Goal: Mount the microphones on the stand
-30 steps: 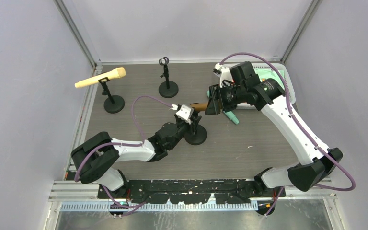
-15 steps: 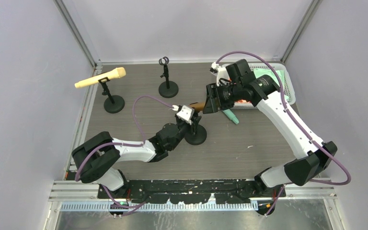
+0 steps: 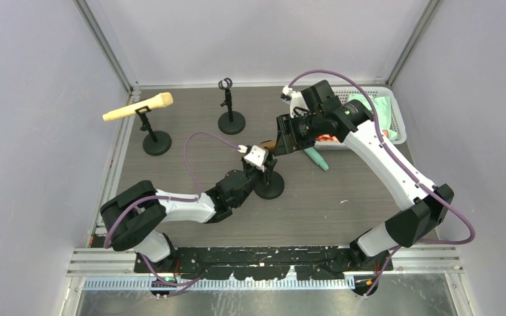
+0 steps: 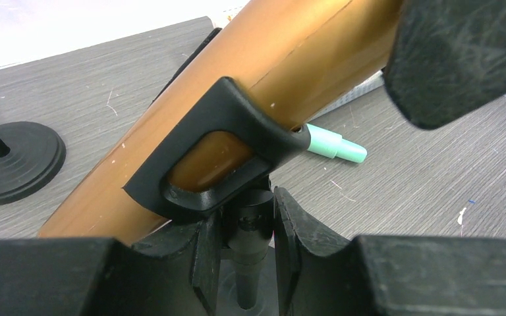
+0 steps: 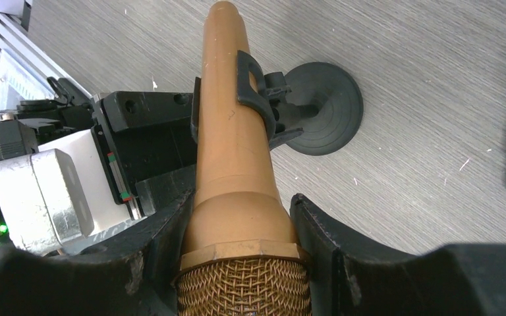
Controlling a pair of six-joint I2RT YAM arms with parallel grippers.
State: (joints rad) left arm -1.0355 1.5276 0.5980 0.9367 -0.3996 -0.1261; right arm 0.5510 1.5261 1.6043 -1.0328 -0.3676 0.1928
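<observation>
The bare tabletop beside the cream-yellow microphone's stand is to the left in the top view. I need to carry the brown microphone's stand (image 4: pixel 249 247) there next with my left gripper and release it.
The golden-brown microphone (image 5: pixel 234 151) lies in the black clip (image 4: pixel 217 148) of the middle stand (image 3: pixel 269 185), its handle pushed through. My right gripper (image 3: pixel 284 140) is shut on its body just below the mesh head (image 5: pixel 244 289). My left gripper (image 4: pixel 247 220) is shut on the stand's post (image 4: pixel 249 247) right under the clip. The cream-yellow microphone (image 3: pixel 138 106) sits clipped in the far-left stand (image 3: pixel 156 141). The mint-green microphone (image 3: pixel 317 158) lies on the table right of the middle stand; its tip shows in the left wrist view (image 4: pixel 336 148).
A third stand (image 3: pixel 230 120) with an empty clip stands at the back centre. A white basket (image 3: pixel 395 122) sits at the back right, behind my right arm. Grey walls close in the table on three sides.
My right arm has shifted left and slightly back with the golden-brown microphone, sliding it further into the clip. My left gripper stays on the stand post.
</observation>
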